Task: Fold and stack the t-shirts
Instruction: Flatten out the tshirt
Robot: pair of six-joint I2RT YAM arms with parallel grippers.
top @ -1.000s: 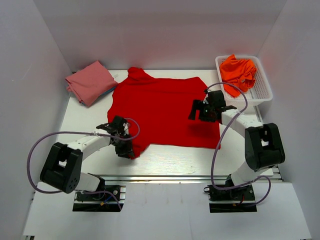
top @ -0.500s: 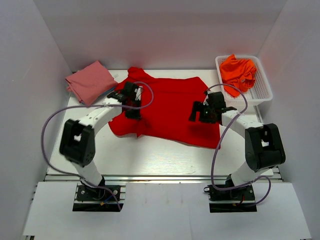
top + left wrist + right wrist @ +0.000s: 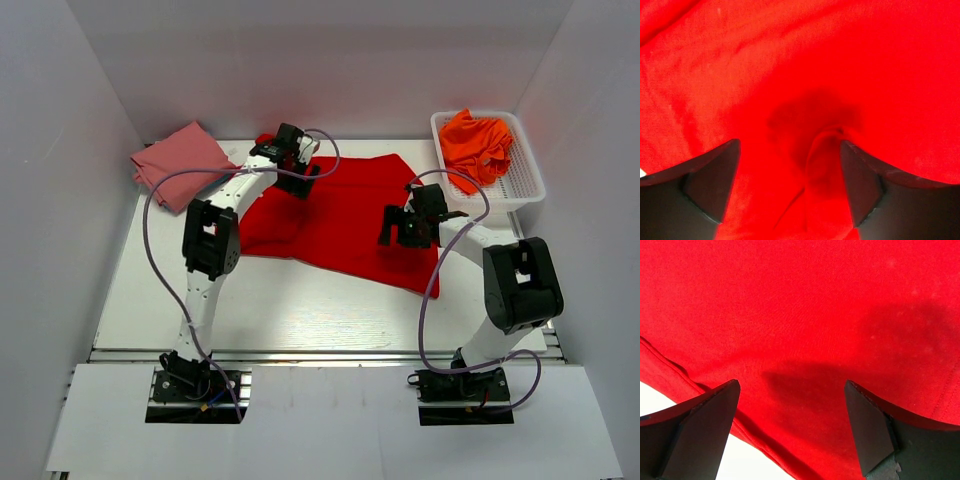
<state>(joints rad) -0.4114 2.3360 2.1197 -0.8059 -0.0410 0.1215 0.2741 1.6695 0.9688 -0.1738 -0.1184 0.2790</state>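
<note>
I need to move my left gripper back toward the near edge of the red shirt next and lower it onto the fold there [image 3: 278, 250], because that part of the shirt is folded over.
The bright red t-shirt [image 3: 345, 215] lies across the middle of the table, its near-left part folded over toward the back. My left gripper [image 3: 292, 166] is over the shirt's left part, in from the far edge. In the left wrist view it [image 3: 789, 145] stands open over red cloth [image 3: 800, 60], with a raised crease lying loose beside the right finger [image 3: 860, 185]. My right gripper [image 3: 408, 226] hovers open over the shirt's right side. The right wrist view shows it [image 3: 791, 385] above the hem [image 3: 715, 395] with nothing between the fingers. A folded dusty pink t-shirt [image 3: 178, 162] sits at the back left.
A white mesh basket [image 3: 525, 175] at the back right holds crumpled orange t-shirts [image 3: 478, 140]. White walls close in the table at the back and on both sides. Bare table top [image 3: 300, 305] shows in front of the red shirt.
My left gripper carried the red shirt's near-left corner from the front toward the shirt's middle, folding that side over, then opened and let go. The right arm barely moved.
</note>
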